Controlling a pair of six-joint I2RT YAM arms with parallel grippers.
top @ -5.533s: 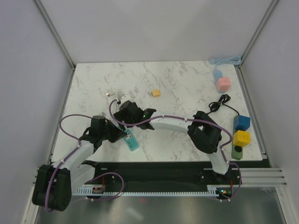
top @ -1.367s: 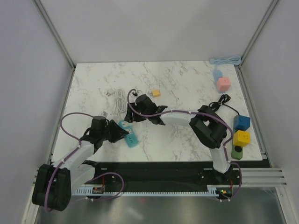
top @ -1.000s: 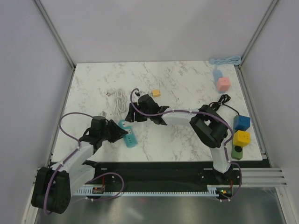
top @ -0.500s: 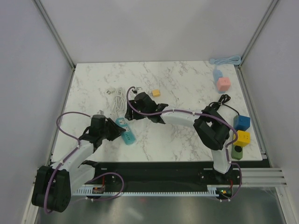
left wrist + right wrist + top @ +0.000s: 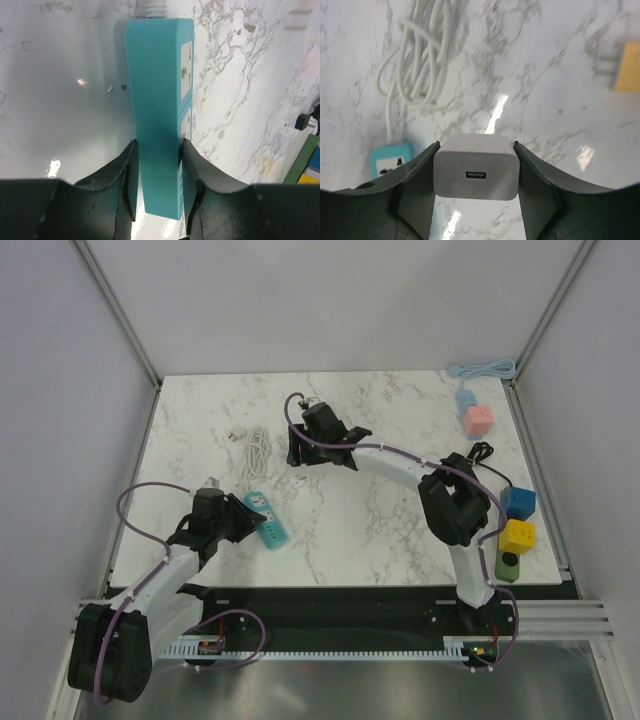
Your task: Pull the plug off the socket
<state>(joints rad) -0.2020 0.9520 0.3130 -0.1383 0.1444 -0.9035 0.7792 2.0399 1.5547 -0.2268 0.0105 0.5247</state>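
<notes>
The plug will next move with my right gripper away from my base and down to empty marble between the coiled cord and the orange block.
The teal socket strip (image 5: 265,519) lies on the marble table at the left front. My left gripper (image 5: 243,524) is shut on its near end, its fingers (image 5: 125,175) pressed against both sides of the strip (image 5: 159,110). My right gripper (image 5: 297,452) is farther back, near the table's middle, shut on a white USB plug (image 5: 475,172) held above the marble, clear of the strip, whose end shows below in the right wrist view (image 5: 391,159). The plug itself is hidden under the gripper in the top view.
The strip's white cord (image 5: 254,450) lies coiled behind it. A small orange block sits by the right gripper, mostly hidden. Pink (image 5: 478,420), blue (image 5: 518,502) and yellow (image 5: 517,536) blocks, a black cable (image 5: 470,462) and a green piece (image 5: 508,566) are at the right edge.
My right gripper has pulled the white plug out of the strip and carried it back and right, away from it. My left gripper stayed shut on the strip, which turned slightly.
</notes>
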